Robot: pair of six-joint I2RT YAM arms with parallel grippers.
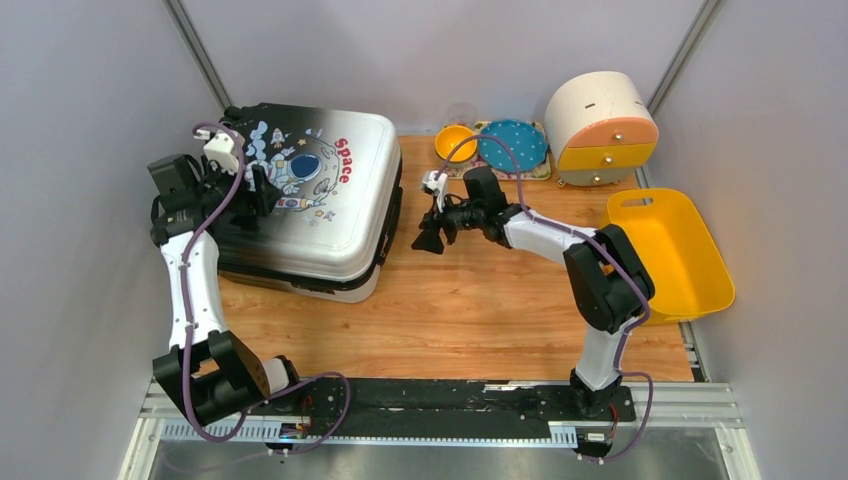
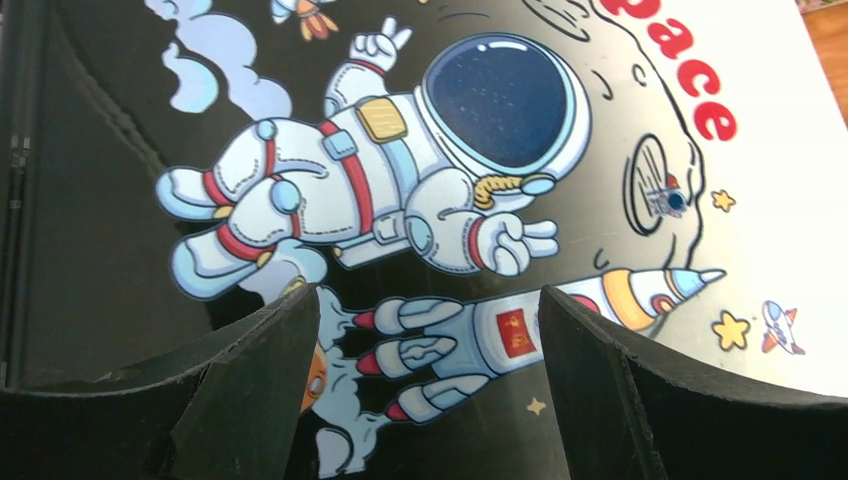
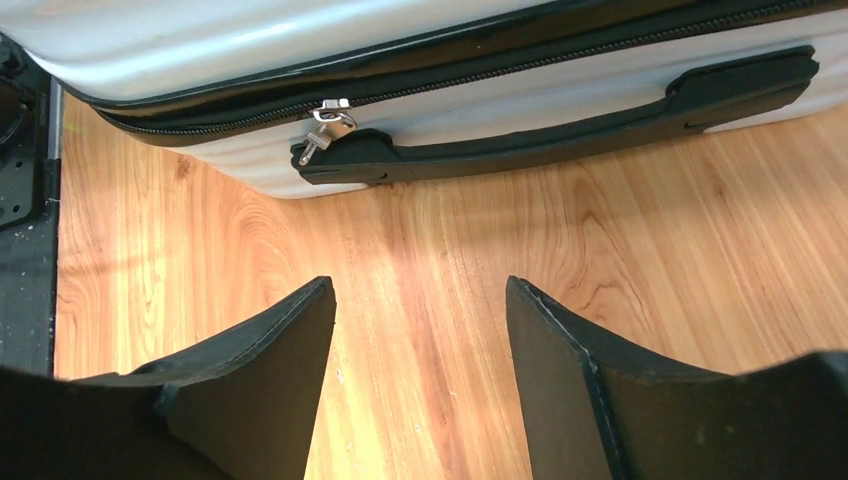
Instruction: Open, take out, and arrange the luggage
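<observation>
Next I will move my right gripper left in the top view, to the silver zipper pull [image 3: 325, 125] by the handle's near end, because its tab juts out there.
The luggage [image 1: 310, 200], a silver-white hard-shell suitcase with an astronaut and red "Space" print, lies flat and zipped shut on the left of the wooden table. My left gripper [image 1: 262, 190] is open just above its lid [image 2: 480, 200], fingers over the rocket print. My right gripper [image 1: 428, 238] is open and empty, low over the table right of the case. In the right wrist view I face the case's side [image 3: 480, 100] with its black handle [image 3: 560, 120] and a silver zipper pull [image 3: 325, 125] at the handle's left end.
A round cream-and-orange drawer box [image 1: 600, 128] stands at the back right. A yellow bowl [image 1: 455, 143] and a blue dotted plate [image 1: 512, 144] sit on a mat beside it. A yellow plastic bin [image 1: 668, 250] lies at the right edge.
</observation>
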